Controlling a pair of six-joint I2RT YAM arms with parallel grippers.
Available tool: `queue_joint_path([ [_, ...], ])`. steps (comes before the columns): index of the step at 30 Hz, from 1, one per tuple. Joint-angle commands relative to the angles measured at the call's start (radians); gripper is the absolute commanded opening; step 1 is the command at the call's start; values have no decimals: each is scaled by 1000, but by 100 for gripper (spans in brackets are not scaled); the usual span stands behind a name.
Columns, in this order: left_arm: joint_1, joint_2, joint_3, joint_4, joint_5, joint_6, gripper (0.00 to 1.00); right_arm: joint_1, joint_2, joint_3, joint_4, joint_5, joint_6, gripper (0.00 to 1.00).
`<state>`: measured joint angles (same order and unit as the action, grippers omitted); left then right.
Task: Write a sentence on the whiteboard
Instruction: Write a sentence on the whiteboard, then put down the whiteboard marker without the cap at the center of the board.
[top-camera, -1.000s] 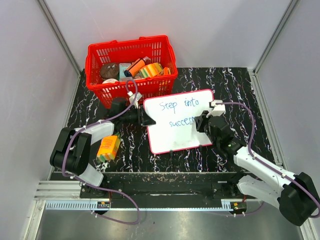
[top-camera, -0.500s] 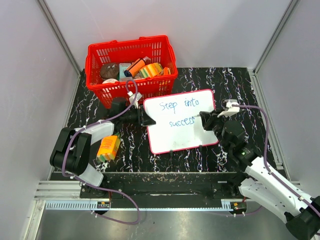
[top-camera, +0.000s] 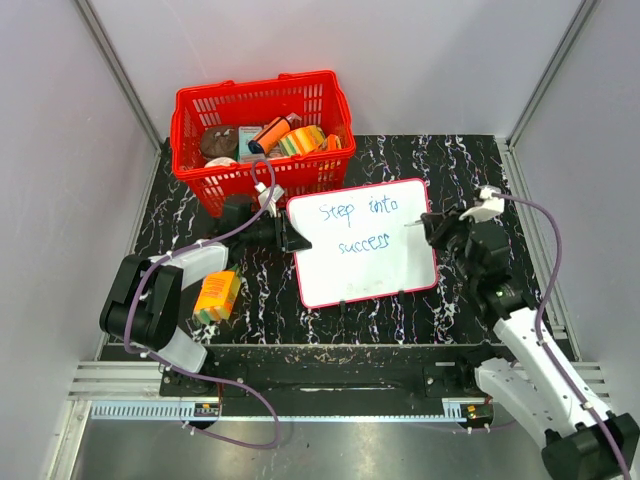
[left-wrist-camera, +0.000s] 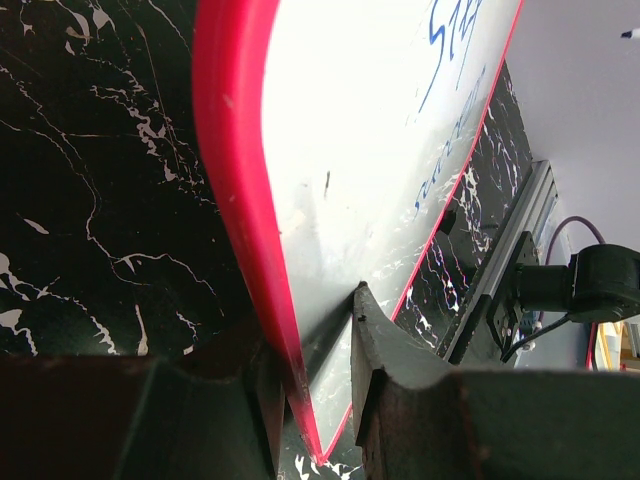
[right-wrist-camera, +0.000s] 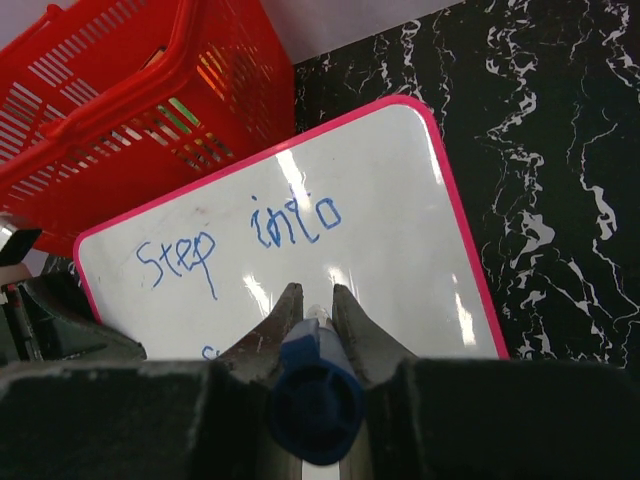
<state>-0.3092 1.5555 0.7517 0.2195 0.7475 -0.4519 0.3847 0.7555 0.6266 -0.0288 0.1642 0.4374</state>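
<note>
The sentence is finished, so my right gripper should next move toward the right in the top view and down to the tabletop beside the board to release the marker (right-wrist-camera: 312, 395).
The whiteboard (top-camera: 350, 278) with its red frame lies on the black marbled table. The sentence (top-camera: 364, 245) is in blue on two lines and reads "Step into success". My left gripper (top-camera: 291, 238) is shut on the board's left edge; in the left wrist view the red frame (left-wrist-camera: 240, 200) sits between its jaws (left-wrist-camera: 315, 345). My right gripper (top-camera: 428, 222) is at the board's right edge and shut on a blue marker (right-wrist-camera: 312, 395), its tip just above the board. The right wrist view shows "Step into" (right-wrist-camera: 240, 235) on the board (right-wrist-camera: 400, 220).
A red basket (top-camera: 262, 135) with several items stands at the back left, just behind the board, and also shows in the right wrist view (right-wrist-camera: 130, 110). An orange box (top-camera: 217, 296) lies on the table near the left arm.
My right gripper has moved right with the marker, from over the end of "success" to the board's right edge. The left gripper and the board have not moved.
</note>
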Motion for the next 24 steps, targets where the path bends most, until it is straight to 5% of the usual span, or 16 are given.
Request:
queue_joint_path([
  [1,-24,41,-18,-92,-252,174,0,-167,19,74,-11,-253,83,0],
  [7,-24,44,-18,-94,-251,174,0,-460,74,110,-29,-443,149,0],
  [16,-24,46,-17,-86,-249,171,0,-543,198,108,-71,-296,201,0],
  [24,-24,44,-18,-80,-240,168,0,-628,425,88,-16,-431,270,0],
])
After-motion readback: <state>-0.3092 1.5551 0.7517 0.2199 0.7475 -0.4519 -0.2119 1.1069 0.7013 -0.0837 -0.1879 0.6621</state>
